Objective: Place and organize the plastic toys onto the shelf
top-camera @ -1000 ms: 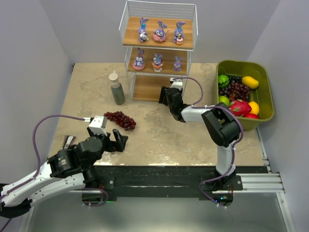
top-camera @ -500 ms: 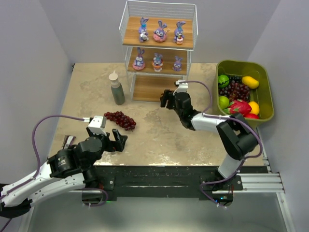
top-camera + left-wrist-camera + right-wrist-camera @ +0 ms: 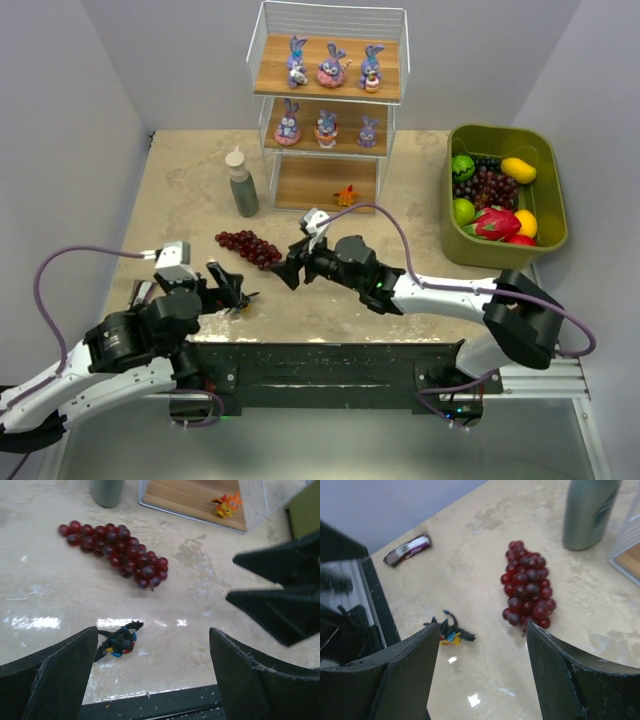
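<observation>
The black toy's body [image 3: 243,303] [image 3: 450,634] sits off toward one open finger, so my right gripper will move down, back and to the left in the top view onto it.
The shelf [image 3: 327,96] holds three purple-blue bunnies [image 3: 332,65] on its top board and three more [image 3: 326,128] on the middle board. An orange creature [image 3: 345,195] [image 3: 227,506] stands on the bottom board. A black toy creature with horns and a tail [image 3: 238,300] [image 3: 117,641] [image 3: 449,631] lies on the table near the front edge. My left gripper [image 3: 226,288] [image 3: 152,650] hovers open well above the table, with the black toy creature by its left finger. My right gripper [image 3: 291,272] [image 3: 482,640] is open too, well above the table, pointing at the black toy creature from the right.
A dark red grape bunch [image 3: 250,248] [image 3: 529,590] lies just behind both grippers. A grey-green bottle [image 3: 240,182] stands left of the shelf. An olive-green fruit bin [image 3: 549,170] sits at the right. A small purple-and-dark strip [image 3: 407,550] lies near the table's front left edge.
My right arm has pulled out of the shelf's bottom tier and swung down-left toward the black toy creature; the orange creature now shows on the bottom board. My left gripper shifted slightly left.
</observation>
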